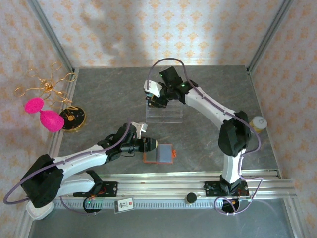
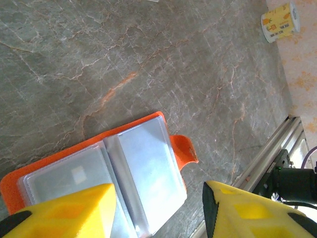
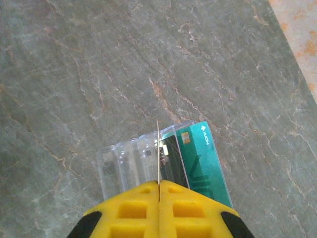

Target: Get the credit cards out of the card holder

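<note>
My right gripper brings the upright card down into the slotted rack [image 3: 124,161] beside the dark card next, as the upright card's edge runs along the slots.
The orange card holder [image 1: 170,151] lies open on the table, its clear sleeves [image 2: 148,168] facing up and its tab [image 2: 184,148] curled to the right. My left gripper [image 2: 158,198] hovers low over it, open; one finger is above the left sleeve, the other beyond the holder's right edge. My right gripper [image 3: 159,184] is shut on a thin credit card [image 3: 158,148] seen edge-on, held upright over a clear slotted rack [image 3: 124,161]. A teal credit card [image 3: 203,158] and a dark one [image 3: 172,156] stand in the rack's back slots.
A pink object [image 1: 42,114], a gold wire stand [image 1: 47,84] and a black round disc [image 1: 73,118] sit at the left edge. A small yellow-and-white cup [image 1: 258,122] stands at the right wall. A metal rail [image 1: 198,183] runs along the near edge.
</note>
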Tool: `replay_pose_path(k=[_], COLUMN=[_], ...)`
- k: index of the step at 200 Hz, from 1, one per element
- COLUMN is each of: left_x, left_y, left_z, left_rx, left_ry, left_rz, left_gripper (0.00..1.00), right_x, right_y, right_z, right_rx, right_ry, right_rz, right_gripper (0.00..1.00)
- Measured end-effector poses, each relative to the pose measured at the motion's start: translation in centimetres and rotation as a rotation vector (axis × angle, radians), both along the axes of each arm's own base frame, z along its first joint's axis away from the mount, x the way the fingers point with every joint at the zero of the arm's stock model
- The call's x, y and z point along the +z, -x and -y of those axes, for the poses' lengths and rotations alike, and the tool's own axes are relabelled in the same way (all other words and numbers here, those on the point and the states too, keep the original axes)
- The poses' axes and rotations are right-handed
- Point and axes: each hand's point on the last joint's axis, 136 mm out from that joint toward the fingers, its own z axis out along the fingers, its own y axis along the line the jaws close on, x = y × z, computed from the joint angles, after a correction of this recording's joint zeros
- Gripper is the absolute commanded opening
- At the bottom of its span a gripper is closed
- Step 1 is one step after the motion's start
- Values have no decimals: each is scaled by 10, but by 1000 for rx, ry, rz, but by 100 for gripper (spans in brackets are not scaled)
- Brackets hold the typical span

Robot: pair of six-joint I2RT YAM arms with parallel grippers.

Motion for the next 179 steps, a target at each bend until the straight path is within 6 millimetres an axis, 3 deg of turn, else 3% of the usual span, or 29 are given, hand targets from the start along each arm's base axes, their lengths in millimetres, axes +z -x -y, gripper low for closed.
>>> replay_pose_path(k=[28, 67, 136, 179], left_x=[-4, -11, -14, -14], left_y=[2, 3, 2, 2], left_z=[-3, -9, -14, -14], left_rx=[-5, 7, 20, 21], left_ry=[-18, -40, -51, -51], left_rz=[-12, -39, -54, -54], left_gripper=[50, 50, 50, 50], right_x=[-18, -41, -49, -65], right_y=[-17, -20, -22, -24], right_z=[2, 6, 8, 8], right_rx=[17, 45, 58, 53], right_ry=[46, 97, 136, 162], right_rz=[-11, -38, -36, -55], right_gripper=[0, 0, 0, 0])
